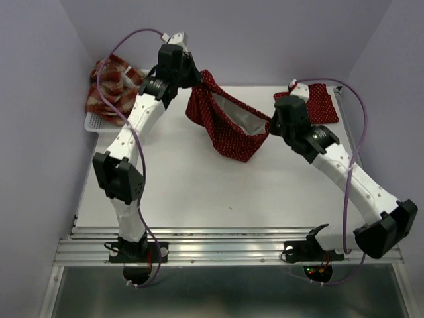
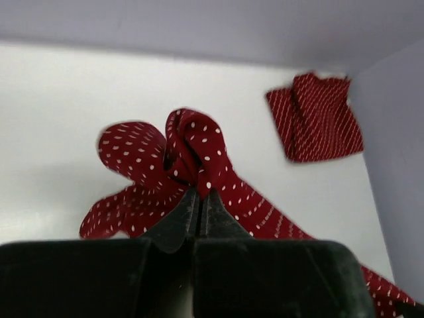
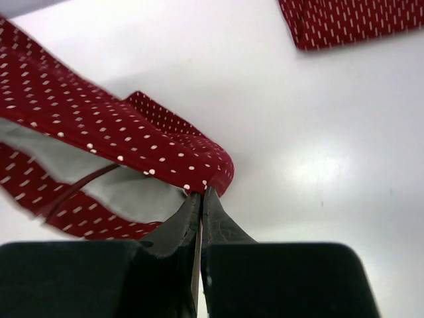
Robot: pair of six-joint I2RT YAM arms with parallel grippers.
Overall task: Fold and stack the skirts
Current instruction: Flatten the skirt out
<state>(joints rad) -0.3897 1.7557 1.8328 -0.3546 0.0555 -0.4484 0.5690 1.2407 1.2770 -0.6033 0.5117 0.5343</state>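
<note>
My left gripper will raise the skirt's bunched corner, then bring it back and down and let it go in the air above the bare tabletop [image 1: 172,136] beside the basket, where it is clear.
A dark red polka-dot skirt [image 1: 225,129] hangs stretched above the table between both grippers, its pale lining showing. My left gripper [image 1: 197,78] is shut on its bunched left corner [image 2: 195,156]. My right gripper [image 1: 271,122] is shut on the skirt's right edge [image 3: 199,169]. A second polka-dot skirt [image 1: 318,103] lies folded flat at the back right of the table, also seen as a folded skirt [image 2: 317,118] in the left wrist view and a folded skirt [image 3: 351,20] in the right wrist view. A plaid skirt [image 1: 112,86] sits heaped in the basket at the back left.
A white mesh basket [image 1: 96,124] stands at the table's back left corner under the plaid cloth. Purple walls close in the back and both sides. The table's metal front rail [image 1: 225,248] carries both arm bases.
</note>
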